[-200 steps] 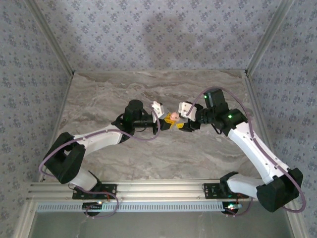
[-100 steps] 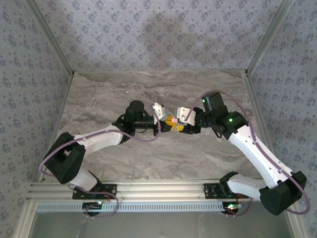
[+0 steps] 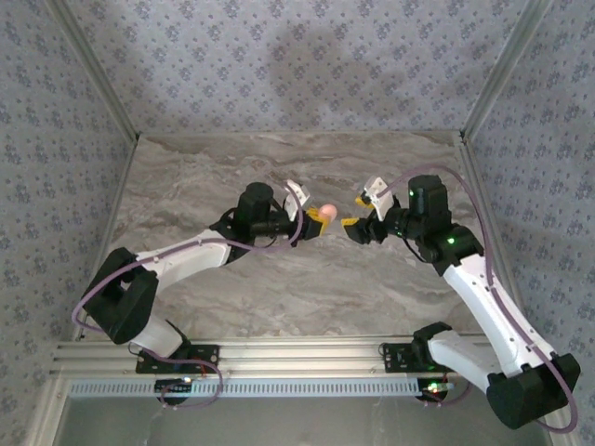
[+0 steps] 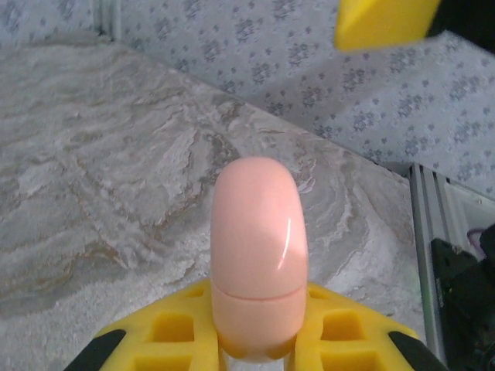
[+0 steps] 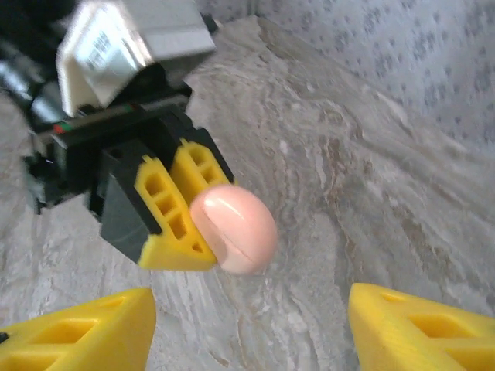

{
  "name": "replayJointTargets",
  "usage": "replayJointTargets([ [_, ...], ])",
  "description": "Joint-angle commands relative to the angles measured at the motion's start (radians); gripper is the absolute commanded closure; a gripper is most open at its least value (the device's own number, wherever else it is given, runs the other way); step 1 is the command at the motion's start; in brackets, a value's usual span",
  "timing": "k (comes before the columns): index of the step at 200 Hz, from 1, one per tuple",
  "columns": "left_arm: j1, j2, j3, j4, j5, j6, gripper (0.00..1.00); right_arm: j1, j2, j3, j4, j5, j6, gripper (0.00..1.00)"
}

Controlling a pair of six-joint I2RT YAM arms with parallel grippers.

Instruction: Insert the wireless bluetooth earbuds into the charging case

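The lid seam is closed, so my left gripper next tilts its fingers downward, lowers to the bare middle of the tabletop and releases the charging case [image 3: 326,211].
The charging case [image 4: 259,247] is a glossy pink capsule with its lid seam closed. My left gripper [image 4: 259,352] is shut on its lower end between yellow fingers [image 5: 174,209]. In the top view the case [image 3: 326,211] is held above the middle of the table at the tip of the left gripper [image 3: 314,217]. My right gripper [image 3: 357,211] hangs a short way to its right, open and holding nothing. From the right wrist the case [image 5: 236,228] lies ahead of the right gripper [image 5: 251,328], apart from it. The earbuds are out of view.
A marble-patterned tabletop [image 3: 279,279] lies under both arms. Patterned walls [image 3: 297,65] close in the back and sides. An aluminium rail [image 3: 307,353] runs along the near edge by the arm bases.
The right gripper has drawn back to the right, away from the case it was touching, and stands wider. The left gripper still holds the case, shifted slightly up.
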Motion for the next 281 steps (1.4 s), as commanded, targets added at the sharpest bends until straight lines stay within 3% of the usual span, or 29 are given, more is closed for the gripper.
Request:
replayJointTargets([
  [1,0.003,0.024,0.067,-0.167,-0.072,-0.181,0.96,-0.012,0.017,-0.043,0.070,0.103,0.334,0.31],
  [39,0.003,0.065,0.090,-0.293,-0.140,-0.463,0.96,-0.049,0.016,-0.117,0.088,0.191,0.642,0.30],
  [75,0.003,0.167,0.147,-0.385,-0.127,-0.613,0.96,-0.065,0.010,-0.178,0.084,0.201,0.770,0.30],
  [141,0.002,0.363,0.320,-0.552,-0.115,-0.635,0.92,-0.061,-0.029,-0.222,0.081,0.177,0.850,0.31],
  [216,0.013,0.490,0.356,-0.590,-0.097,-0.665,0.90,-0.050,-0.066,-0.224,0.061,0.228,0.862,0.31],
  [281,0.053,0.445,0.358,-0.707,-0.158,-0.606,0.54,-0.051,-0.064,-0.218,0.025,0.257,0.808,0.27],
])
